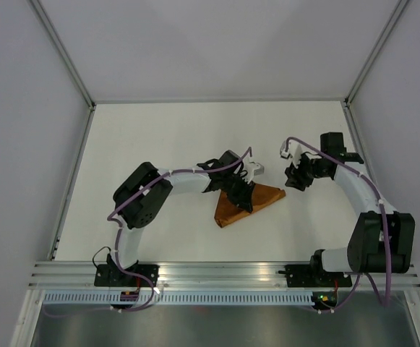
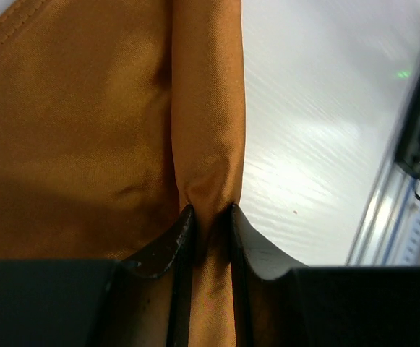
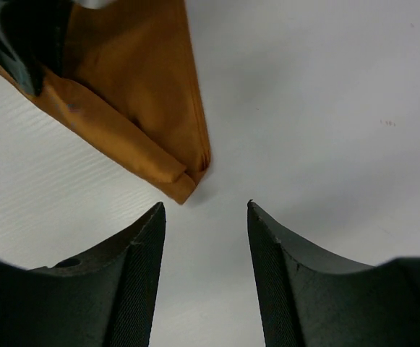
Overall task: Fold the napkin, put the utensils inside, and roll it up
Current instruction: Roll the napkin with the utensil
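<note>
My left gripper will move slightly back toward the aluminium bar next and open to let go of the napkin's rolled fold [image 1: 252, 210] [image 2: 210, 184], because the napkin's near edge is already turned over.
The rust-orange napkin [image 1: 256, 202] lies folded into a small triangle at the table's middle. My left gripper [image 1: 241, 194] sits on it and is shut on a rolled fold of the cloth [image 2: 208, 144], pinched between both fingers [image 2: 175, 242]. My right gripper [image 1: 295, 178] is open and empty just right of the napkin's right corner [image 3: 188, 177], which lies a little ahead of its fingertips [image 3: 152, 224]. No utensils show in any view.
White tabletop [image 1: 195, 137] with grey walls on three sides. An aluminium rail [image 1: 224, 273] runs along the near edge and shows at the right of the left wrist view [image 2: 383, 210].
</note>
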Motion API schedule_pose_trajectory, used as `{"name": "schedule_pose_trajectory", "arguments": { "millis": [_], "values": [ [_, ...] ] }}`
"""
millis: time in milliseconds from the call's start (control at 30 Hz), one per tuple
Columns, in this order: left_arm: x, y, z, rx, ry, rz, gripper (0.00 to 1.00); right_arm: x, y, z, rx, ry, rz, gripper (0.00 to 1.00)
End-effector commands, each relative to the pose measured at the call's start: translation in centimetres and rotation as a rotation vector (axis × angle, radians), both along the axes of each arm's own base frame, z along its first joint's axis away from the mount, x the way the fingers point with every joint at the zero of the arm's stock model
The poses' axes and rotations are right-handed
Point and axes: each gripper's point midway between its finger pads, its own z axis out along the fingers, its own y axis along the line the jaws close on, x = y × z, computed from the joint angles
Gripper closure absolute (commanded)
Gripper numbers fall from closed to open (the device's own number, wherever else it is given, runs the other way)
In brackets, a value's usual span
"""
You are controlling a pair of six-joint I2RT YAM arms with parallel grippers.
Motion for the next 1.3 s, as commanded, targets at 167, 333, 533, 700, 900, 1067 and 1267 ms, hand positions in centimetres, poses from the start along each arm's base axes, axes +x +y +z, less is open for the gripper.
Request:
{"name": "schedule_pose_trajectory", "arguments": {
  "millis": [167,333,533,700,900,1067,1267],
  "values": [
    [-6.3,4.3,-4.4,0.061,0.364,-0.173,0.84,-3.9,7.0,-0.7,-0.022,-0.272,0.404,0.37],
    [-6.0,5.0,-5.0,0.079,0.385,-0.18,0.84,-7.1,9.3,-2.2,-0.045,-0.249,0.549,0.36],
    [-5.8,5.1,-5.3,0.097,0.401,-0.175,0.84,-10.0,11.2,-3.8,-0.069,-0.232,0.666,0.35],
    [-5.7,5.0,-5.5,0.107,0.402,-0.171,0.84,-12.3,12.6,-4.8,-0.075,-0.208,0.737,0.35],
    [-5.5,5.1,-5.7,0.118,0.398,-0.167,0.84,-13.6,13.6,-6.7,-0.124,-0.226,0.767,0.35],
    [-5.6,5.2,-5.8,0.118,0.401,-0.17,0.85,-12.9,13.8,-9.0,-0.217,-0.281,0.739,0.37],
    [-5.8,5.5,-5.9,0.122,0.403,-0.178,0.85,-12.1,14.1,-9.5,-0.245,-0.347,0.721,0.39]
  ]
}}
